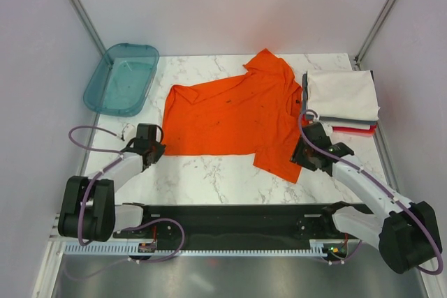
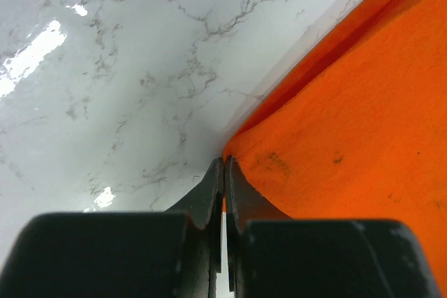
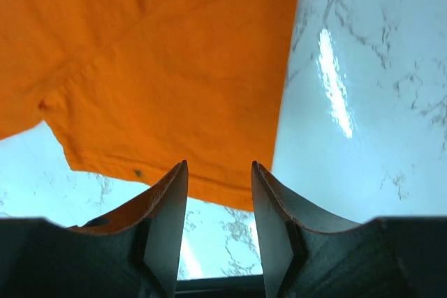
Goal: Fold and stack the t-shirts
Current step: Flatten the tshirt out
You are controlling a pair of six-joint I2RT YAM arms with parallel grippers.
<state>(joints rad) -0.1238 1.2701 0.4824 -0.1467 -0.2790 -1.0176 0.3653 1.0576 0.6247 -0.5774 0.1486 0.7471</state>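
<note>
The shirt's near corner point(image 1: 295, 180) point(image 3: 245, 202) lies unheld below my open right gripper, so I will lower the gripper and bring it back onto the hem there to close.
The orange t-shirt point(image 1: 230, 113) lies spread and rumpled on the marble table, one sleeve pointing to the far edge. My left gripper point(image 1: 157, 150) is at its near left corner. In the left wrist view the jaws point(image 2: 224, 162) are pressed together on the corner of the orange cloth point(image 2: 363, 123), with a sliver of orange between them. My right gripper point(image 1: 302, 158) sits at the shirt's near right edge. It stands open point(image 3: 218, 165), its fingertips either side of the hem of the orange shirt point(image 3: 160, 54), not pinching it. Folded t-shirts point(image 1: 342, 95) are stacked at the far right, white on top.
A teal translucent tray point(image 1: 122, 78) stands at the far left corner of the table. A red folded shirt point(image 1: 353, 130) shows at the bottom of the stack. Bare marble point(image 1: 223, 179) lies between the orange shirt and the arms' bases.
</note>
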